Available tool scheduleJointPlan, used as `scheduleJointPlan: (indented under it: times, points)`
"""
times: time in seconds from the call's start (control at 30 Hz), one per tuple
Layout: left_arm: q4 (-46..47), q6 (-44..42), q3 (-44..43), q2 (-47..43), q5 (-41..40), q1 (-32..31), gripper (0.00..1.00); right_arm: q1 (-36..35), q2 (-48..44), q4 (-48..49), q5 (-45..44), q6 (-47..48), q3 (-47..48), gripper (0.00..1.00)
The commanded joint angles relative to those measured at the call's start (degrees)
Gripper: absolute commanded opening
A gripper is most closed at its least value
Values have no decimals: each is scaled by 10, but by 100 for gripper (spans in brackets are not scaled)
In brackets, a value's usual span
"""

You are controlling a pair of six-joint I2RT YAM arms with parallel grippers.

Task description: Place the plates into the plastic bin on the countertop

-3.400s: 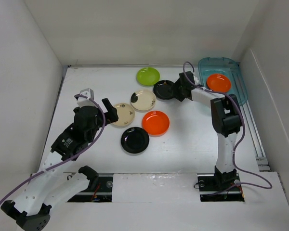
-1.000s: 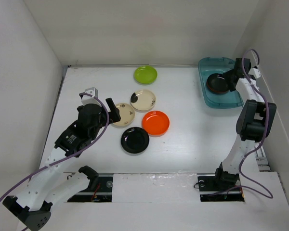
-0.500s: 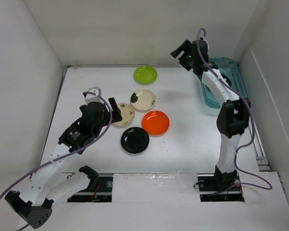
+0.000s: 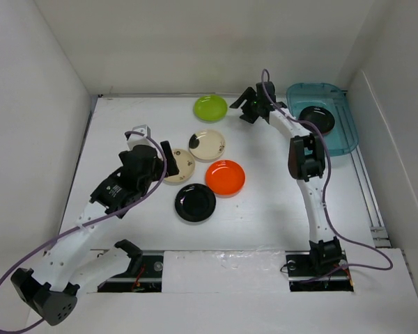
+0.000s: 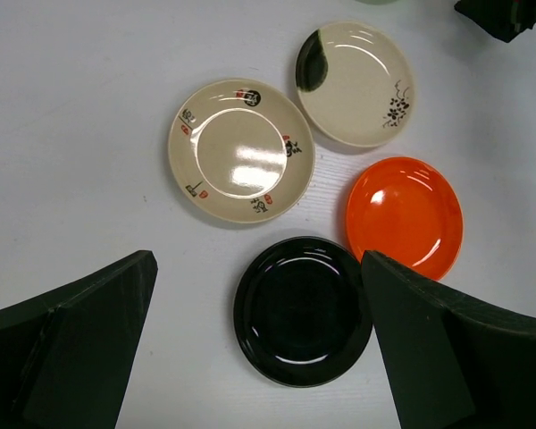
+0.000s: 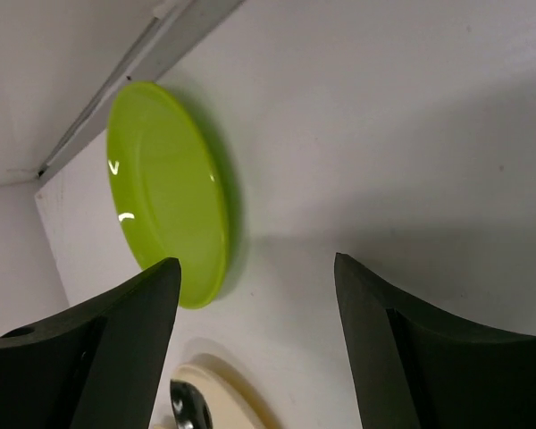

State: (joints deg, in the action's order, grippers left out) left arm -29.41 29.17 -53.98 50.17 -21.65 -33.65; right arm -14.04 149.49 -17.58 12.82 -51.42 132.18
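I will next move my right gripper back from beside the lime green plate onto the dark-patched cream plate's bin-side rim (image 4: pixel 223 145) (image 6: pixel 245 408), because empty countertop leaves that rim open.
The lime green plate (image 4: pixel 210 107) lies at the back of the countertop (image 4: pixel 139 118). My right gripper (image 4: pixel 249 110) is open and empty just right of it; the right wrist view shows the lime plate (image 6: pixel 165 192) ahead-left of the open gripper (image 6: pixel 256 268). Two cream plates (image 4: pixel 207 144) (image 4: pixel 177 165), an orange plate (image 4: pixel 225 177) and a black plate (image 4: pixel 195 202) lie mid-table. My left gripper (image 4: pixel 168 158) hovers open over them, with the black plate (image 5: pixel 302 309) between the fingers in the left wrist view. The teal bin (image 4: pixel 313 89) holds a black plate (image 4: pixel 316 118); any plate under it is hidden.
White walls enclose the countertop on the left, back and right. The bin sits in the back right corner against the right wall. A metal rail (image 4: pixel 366 188) runs along the right edge. The arm bases stand at the near edge.
My right gripper carried a black plate into the bin, let it go, and swung left to beside the lime green plate. My left arm shifted slightly forward.
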Motion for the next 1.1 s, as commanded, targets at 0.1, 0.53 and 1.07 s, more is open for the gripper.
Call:
scheduleJointPlan:
  times: [0.1,0.53,1.07]
  points:
    - [9,9,-16,28,-2,31,100,-26,-106,99,-32,-15,-96,76]
    - [15,36,-173,155,23,93,100,-27,-168,18,29,92,-198,82]
    - [59,1,-100,103,93,177,100,-67,-185,84,172,170,-373,66]
